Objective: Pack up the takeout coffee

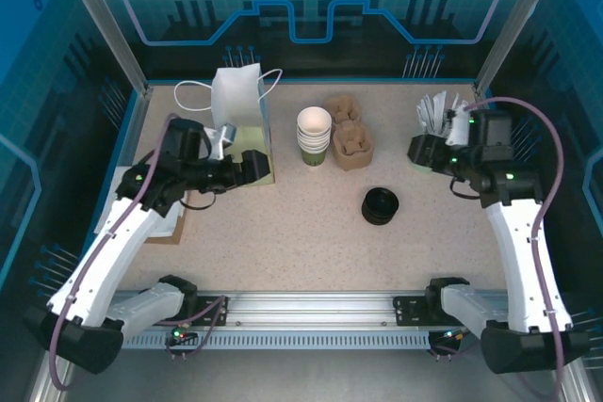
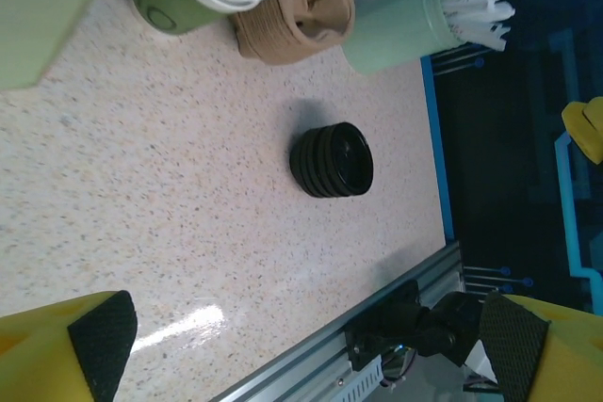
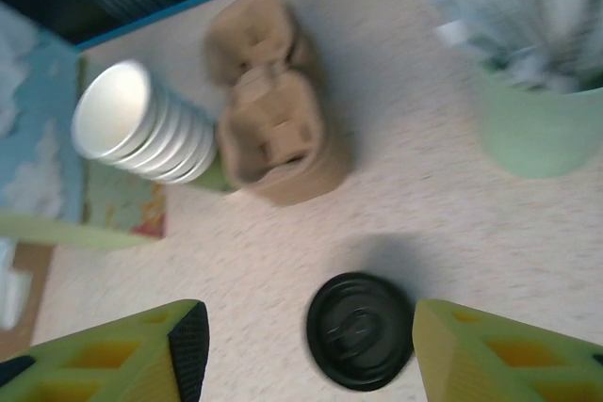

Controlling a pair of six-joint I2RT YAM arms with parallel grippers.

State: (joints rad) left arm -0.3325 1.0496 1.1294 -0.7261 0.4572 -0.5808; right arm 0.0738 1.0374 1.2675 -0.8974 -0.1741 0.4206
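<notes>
I should next move my right gripper across, over the brown cardboard carriers, onto the top cup's rim (image 1: 330,121) (image 3: 148,108) beside them, because that cup's rim is open above the nested stack.
The takeout coffee is hidden from view. A white paper bag (image 1: 240,101) with handles stands at the back left, and its pale side (image 2: 47,7) fills a corner of the left wrist view. My left gripper (image 1: 248,168) sits right beside the bag's lower front. Its jaws (image 2: 306,355) are wide open and hold nothing. My right gripper (image 1: 420,150) hovers at the back right, open (image 3: 306,350) and holding nothing. A stack of black lids (image 3: 361,329) lies on the table below, between its fingers in that view.
A stack of nested green cups (image 1: 314,136) stands mid-back with brown cardboard carriers (image 1: 349,134) beside it. A pale-green cup of white packets (image 1: 435,115) is close behind the right gripper. The black lids (image 1: 381,205) lie mid-table. Flat cardboard (image 1: 170,223) lies under the left arm.
</notes>
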